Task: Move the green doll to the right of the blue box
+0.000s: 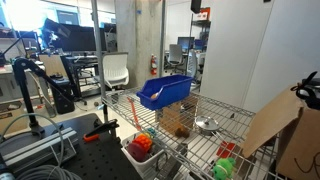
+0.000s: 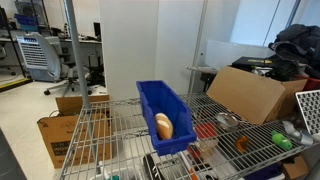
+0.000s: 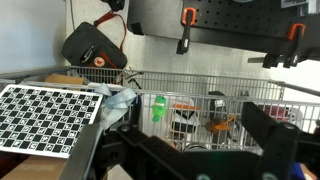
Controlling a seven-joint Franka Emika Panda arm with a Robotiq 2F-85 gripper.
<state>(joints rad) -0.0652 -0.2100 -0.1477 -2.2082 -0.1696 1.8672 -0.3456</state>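
Note:
My gripper should next come down onto the green doll point(image 1: 223, 166) point(image 3: 157, 108) and shift to the left in the wrist view, because the doll is well below my open, empty fingers.
The green doll point(image 3: 157, 108) is a small bright green toy lying on the wire shelf, seen through a wire wall in the wrist view. It also shows in both exterior views point(image 1: 225, 169) point(image 2: 283, 143), some way from the blue box. The blue box point(image 1: 165, 92) point(image 2: 164, 113) stands on the wire rack with its open top up and a tan rounded object point(image 2: 163, 125) inside. My gripper point(image 3: 193, 128) shows in the wrist view and at the top edge of the first exterior view. Its dark fingers are spread wide and empty, well short of the doll. The blue box is partly in the wrist view.
A white basket point(image 1: 130, 155) holds a red-orange toy with green patches point(image 1: 143, 146). A cardboard box point(image 1: 265, 125) point(image 2: 250, 92), a metal bowl point(image 1: 207, 125), a checkerboard point(image 3: 50, 115) point(image 2: 310, 110), a black bag point(image 3: 95, 45) and an orange item point(image 3: 220, 122) are around the rack.

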